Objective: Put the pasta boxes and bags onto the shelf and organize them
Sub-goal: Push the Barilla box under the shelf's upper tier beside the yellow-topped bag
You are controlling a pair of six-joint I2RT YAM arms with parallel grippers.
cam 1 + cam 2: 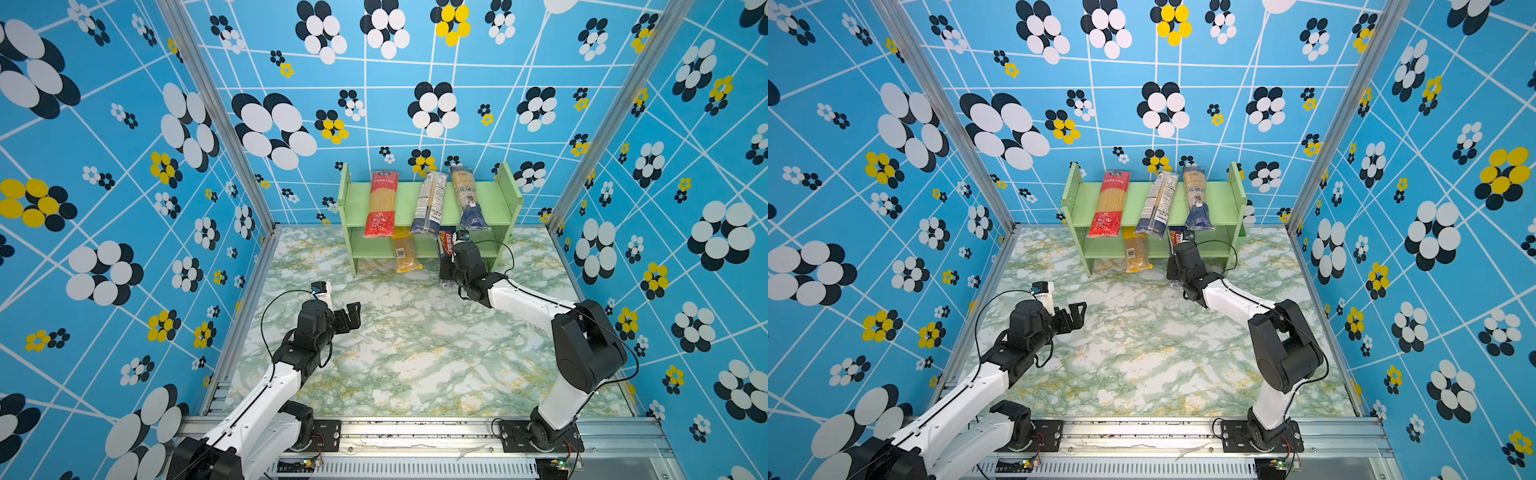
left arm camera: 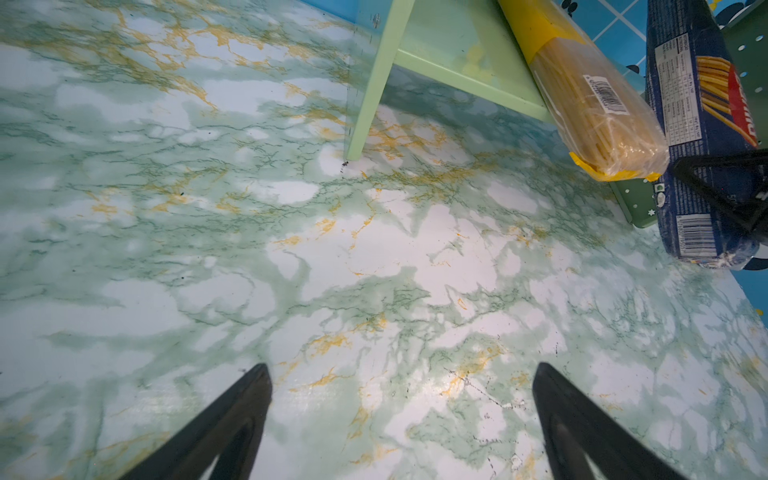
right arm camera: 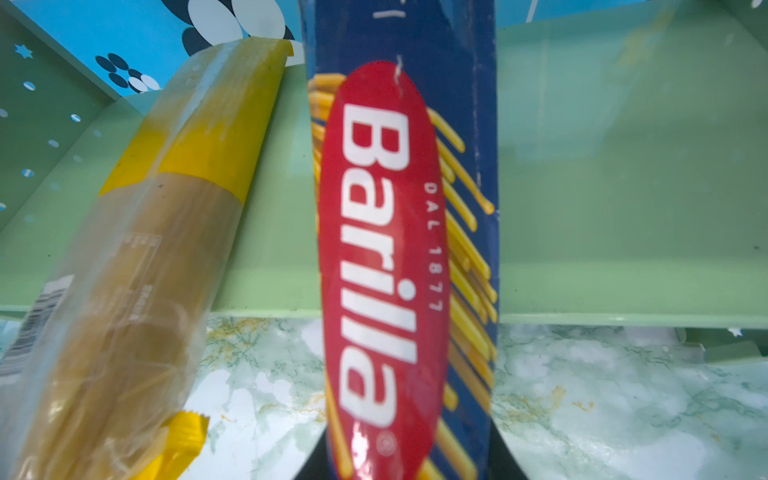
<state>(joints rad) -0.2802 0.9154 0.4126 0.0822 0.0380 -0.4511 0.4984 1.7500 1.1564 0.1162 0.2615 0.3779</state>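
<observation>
My right gripper pushes outward next and releases the Barilla box point(image 3: 399, 249) deeper on the lower level of the shelf beside the yellow bag, since the box's near end overhangs the tabletop.
The pale-green shelf point(image 1: 490, 199) stands at the back. Its upper tier carries a red-ended bag point(image 1: 380, 203) and two blue-and-yellow bags point(image 1: 428, 203) point(image 1: 469, 199), all overhanging the front. On the lower tier a yellow barcoded bag point(image 1: 405, 251) pokes out over the tabletop. My right gripper point(image 1: 446, 270) point(image 3: 409, 457) is shut on the lower part of the dark blue Barilla box point(image 3: 399, 249), whose far end is tilted up toward the upper tier beside the yellow bag point(image 3: 137, 270). My left gripper point(image 1: 353, 313) point(image 2: 401, 368) hovers open over bare marble, holding nothing.
The marble tabletop point(image 1: 415, 353) is walled in by blue flowered panels on three sides, with an aluminium rail point(image 1: 415, 432) along the front. The shelf's front left leg point(image 2: 370, 104) stands ahead of the left gripper.
</observation>
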